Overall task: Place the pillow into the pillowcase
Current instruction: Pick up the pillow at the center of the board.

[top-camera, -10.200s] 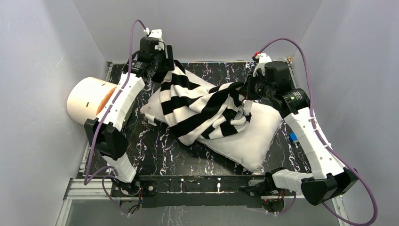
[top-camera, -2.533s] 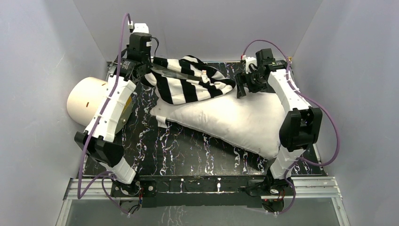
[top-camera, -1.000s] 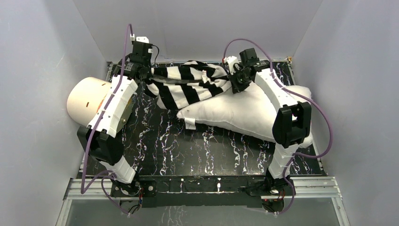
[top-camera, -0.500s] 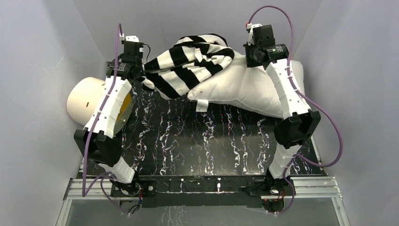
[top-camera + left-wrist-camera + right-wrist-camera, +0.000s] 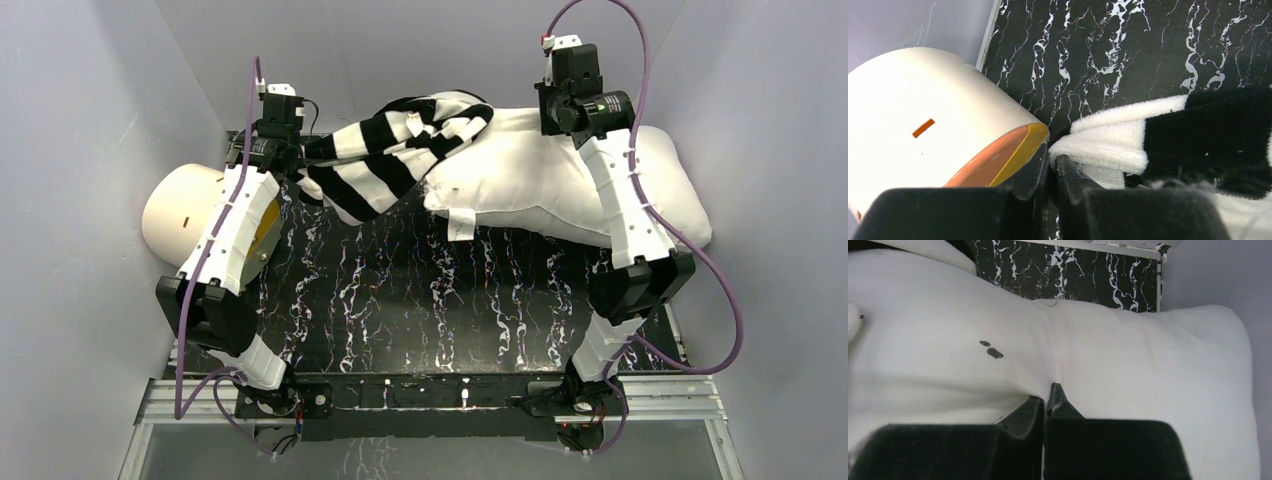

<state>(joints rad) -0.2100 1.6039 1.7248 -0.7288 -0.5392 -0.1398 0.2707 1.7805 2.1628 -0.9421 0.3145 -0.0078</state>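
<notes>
The pillow [image 5: 545, 185] hangs crosswise with its end by the wall. My right gripper will next go up, swing it lengthwise, lower it onto the open tabletop and release it.
The white pillow [image 5: 545, 185] hangs lifted at the back right, one end sagging toward the right wall. My right gripper [image 5: 562, 130] is shut on a pinch of its fabric; the right wrist view shows the jaws [image 5: 1048, 396] closed on a fold of the pillow [image 5: 1148, 355]. The black-and-white striped pillowcase [image 5: 395, 150] drapes from my left gripper [image 5: 296, 156] across to the pillow's left end. In the left wrist view the left gripper [image 5: 1053, 162] is shut on the hem of the pillowcase [image 5: 1198, 125].
A cream cylinder with an orange face [image 5: 190, 212] lies at the left edge, close beside the left arm, and fills the left of the left wrist view [image 5: 923, 125]. The black marbled tabletop [image 5: 400, 300] is walled by grey panels on three sides.
The right gripper closed on the pillow and rose toward the back wall, dragging the pillow up and to the right. The pillowcase stretched from the left gripper to the pillow's left end; the left gripper closed and moved left.
</notes>
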